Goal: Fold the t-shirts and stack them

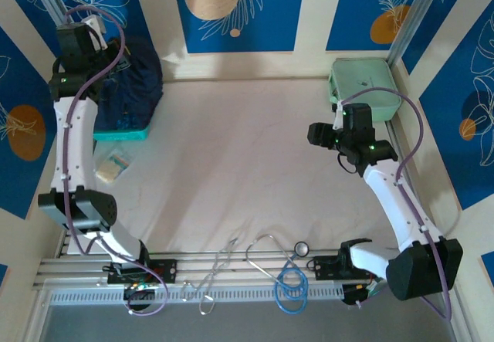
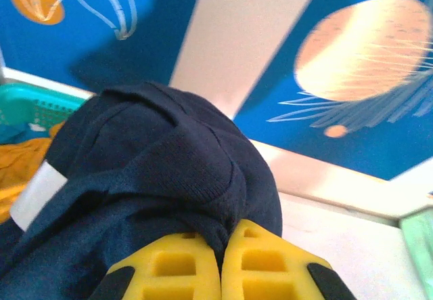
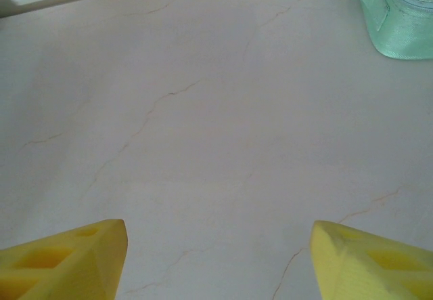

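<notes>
My left gripper holds the fold of the navy t-shirt. Next it will move back and down with the fold, then release it.
The dark navy t-shirt (image 1: 136, 78) hangs bunched at the far left, lifted above the teal basket (image 1: 123, 134). My left gripper (image 1: 108, 49) is raised there. In the left wrist view its yellow fingers (image 2: 169, 273) are pinched together on a fold of the navy t-shirt (image 2: 155, 158), which carries a white label. A mustard-orange t-shirt (image 2: 20, 164) lies in the teal basket (image 2: 27, 103) below it. My right gripper (image 1: 316, 135) hovers over the bare table at the right, and in the right wrist view that gripper (image 3: 220, 246) is wide open with nothing between its fingers (image 3: 67, 259).
The mint-green hard case (image 1: 363, 87) sits at the back right, and the arm's own black cable shows beside my right gripper. A small pale packet (image 1: 112, 168) lies on the table at the left. A stethoscope lies along the front rail.
</notes>
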You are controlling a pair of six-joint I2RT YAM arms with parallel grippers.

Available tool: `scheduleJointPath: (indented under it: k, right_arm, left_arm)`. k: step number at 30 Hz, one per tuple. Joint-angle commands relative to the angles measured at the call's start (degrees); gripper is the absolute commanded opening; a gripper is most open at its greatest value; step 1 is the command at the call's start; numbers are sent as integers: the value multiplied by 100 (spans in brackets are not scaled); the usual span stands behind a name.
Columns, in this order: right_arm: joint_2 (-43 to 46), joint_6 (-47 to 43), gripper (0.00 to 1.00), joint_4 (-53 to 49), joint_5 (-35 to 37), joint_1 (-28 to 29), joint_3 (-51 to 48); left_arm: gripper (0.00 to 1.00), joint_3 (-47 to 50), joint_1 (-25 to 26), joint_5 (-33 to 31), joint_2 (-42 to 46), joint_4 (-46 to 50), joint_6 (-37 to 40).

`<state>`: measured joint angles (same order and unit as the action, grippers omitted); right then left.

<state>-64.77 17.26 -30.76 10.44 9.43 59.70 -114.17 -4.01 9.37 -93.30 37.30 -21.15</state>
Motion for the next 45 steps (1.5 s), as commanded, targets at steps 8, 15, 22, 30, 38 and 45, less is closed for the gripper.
scheduleJointPath:
  k: [8, 15, 22, 30, 38, 45]
  right_arm:
    - [303, 203, 73, -310, -243, -79, -38]
    - [139, 382, 73, -529, -459, -233, -65]
    - [-146, 780, 73, -747, -1028, -166, -260]
    - [-839, 2045, 73, 11, -1505, 1095, -1027]
    - [-2244, 2968, 73, 1248, -1501, 2834, -859]
    - [-3019, 3457, 71, 2007, -1714, 3357, -749]
  left_arm:
    - [0, 1117, 1294, 65, 1410, 30, -93]
    - [0, 3752, 2565, -306, 2017, -1061, -667]
    - [0, 5744, 3659, -953, 2039, -1800, -1375]
    - [82, 6801, 4126, -1629, 2813, -1342, -1847]
    - [100, 6259, 3818, -3149, 3326, 939, -1911]
    - [100, 7385, 3000, -2575, 3380, 444, -2366]
